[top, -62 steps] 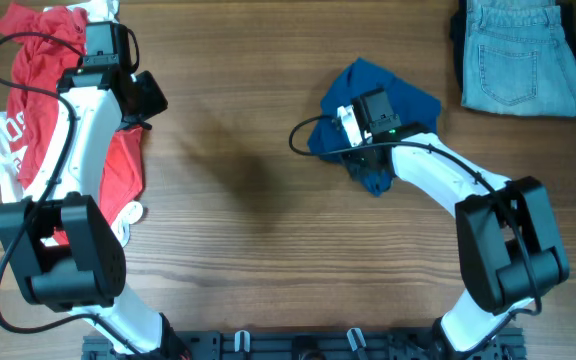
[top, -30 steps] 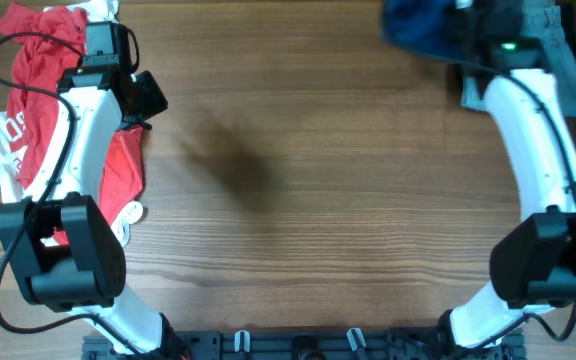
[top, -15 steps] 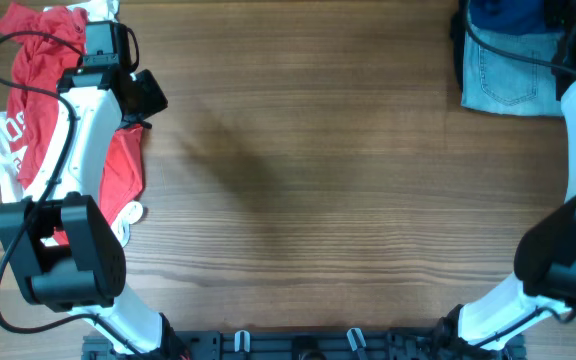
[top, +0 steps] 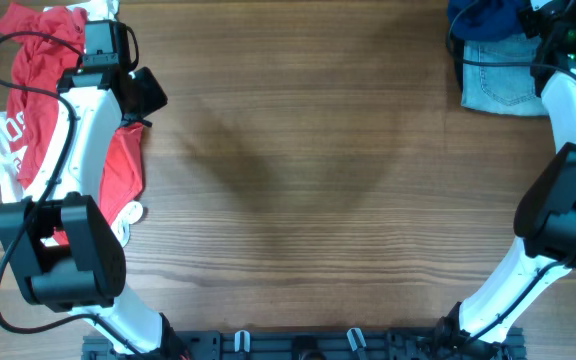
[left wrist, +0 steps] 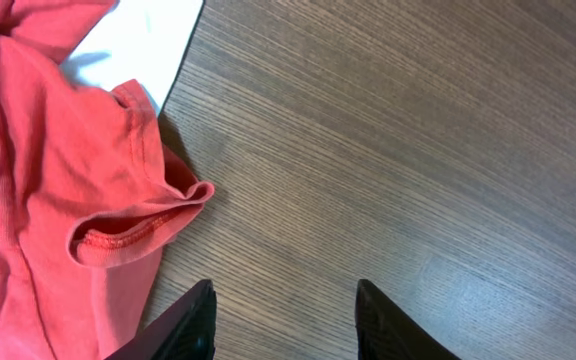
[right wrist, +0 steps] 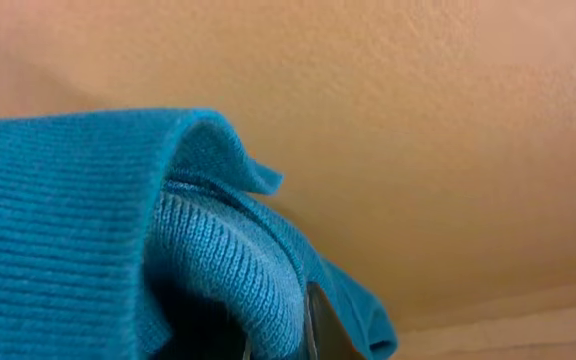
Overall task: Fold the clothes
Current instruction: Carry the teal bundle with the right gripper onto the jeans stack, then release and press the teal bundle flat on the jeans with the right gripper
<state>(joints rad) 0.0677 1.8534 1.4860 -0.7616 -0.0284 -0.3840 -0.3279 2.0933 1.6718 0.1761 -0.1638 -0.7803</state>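
My right gripper should next tip down and bring the blue garment back over the bare near part of the jeans (top: 506, 71), and then it should open.
A blue knit garment (top: 485, 16) hangs bunched at the top right edge, over the folded light jeans (top: 508, 82). My right gripper (top: 540, 14) is shut on the blue garment; in the right wrist view the knit (right wrist: 118, 240) fills the lower left and wraps the jaws (right wrist: 278, 335). A heap of red and white clothes (top: 38, 90) lies at the far left. My left gripper (left wrist: 283, 320) is open and empty above bare wood, just right of a red sleeve (left wrist: 58, 200).
The wooden table (top: 298, 180) spans the middle between the two piles. A white garment part (left wrist: 133, 45) shows under the red cloth. A rack (top: 298, 345) runs along the front edge.
My right arm lifted the blue garment from the table's middle right and carried it to the top right, over the jeans. The left arm has not moved.
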